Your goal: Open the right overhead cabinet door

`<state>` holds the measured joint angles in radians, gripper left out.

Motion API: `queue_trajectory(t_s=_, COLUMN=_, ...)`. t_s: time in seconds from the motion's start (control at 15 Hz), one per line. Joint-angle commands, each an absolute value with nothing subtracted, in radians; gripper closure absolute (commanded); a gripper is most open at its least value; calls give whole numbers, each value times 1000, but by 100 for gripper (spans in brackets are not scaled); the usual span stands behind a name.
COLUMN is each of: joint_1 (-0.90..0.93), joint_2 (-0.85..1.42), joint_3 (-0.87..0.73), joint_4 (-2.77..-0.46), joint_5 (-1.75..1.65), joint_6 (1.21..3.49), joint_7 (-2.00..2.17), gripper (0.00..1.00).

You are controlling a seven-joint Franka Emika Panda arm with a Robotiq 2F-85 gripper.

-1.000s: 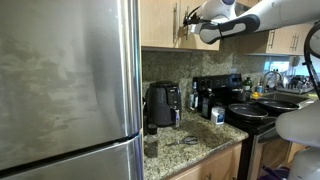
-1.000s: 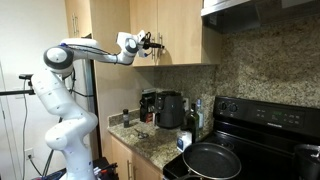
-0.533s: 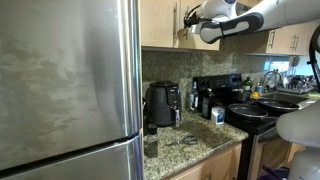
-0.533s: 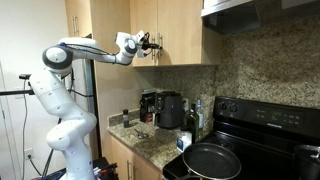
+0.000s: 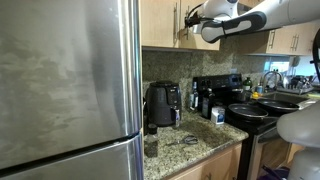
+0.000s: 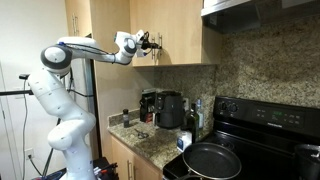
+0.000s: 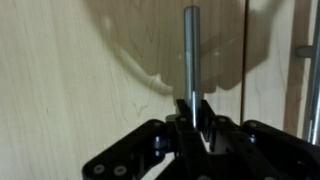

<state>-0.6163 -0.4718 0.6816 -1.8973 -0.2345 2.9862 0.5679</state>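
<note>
Next, my gripper needs to draw back and up, toward the range hood side, and open, since the door (image 6: 184, 40) (image 7: 110, 90) lies shut with my fingers around its handle.
The right overhead cabinet door (image 6: 180, 30) is light-tan wood and lies flush with its frame. In the wrist view its flat face (image 7: 90, 60) fills the picture, with the slim brushed-metal bar handle (image 7: 190, 50) running vertically. My gripper (image 7: 192, 115) is shut on that handle, one black finger on each side of the bar. In both exterior views the gripper (image 6: 153, 44) (image 5: 188, 28) sits against the cabinet front at handle height, and the white arm reaches in from the side.
The twin door (image 5: 158, 22) hangs beside it; its handle (image 7: 307, 70) shows at the wrist view's edge. A steel range hood (image 6: 260, 10) juts out. Below are a granite counter (image 6: 150, 150) with a black air fryer (image 6: 170, 108), a stove with a pan (image 6: 212, 160), and a steel fridge (image 5: 65, 90).
The fingers have closed onto the bar handle. The arm and the door have barely moved.
</note>
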Motion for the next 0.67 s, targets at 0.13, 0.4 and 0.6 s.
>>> queue_trajectory(t_s=0.13, joint_1=-460, joint_2=-725, joint_3=471, joint_4=-2085, joint_5=-207, joint_6=2944, joint_7=504, gripper=96)
queue_trajectory(t_s=0.4, joint_1=-460, joint_2=-953, joint_3=363, joint_4=-2187, joint_5=-208, joint_6=2873, joint_7=478, gripper=96)
queue_trajectory(t_s=0.6, joint_1=-326, joint_2=-1093, joint_3=230, joint_4=-2269, joint_5=-175, joint_6=2733, joint_7=378, gripper=57)
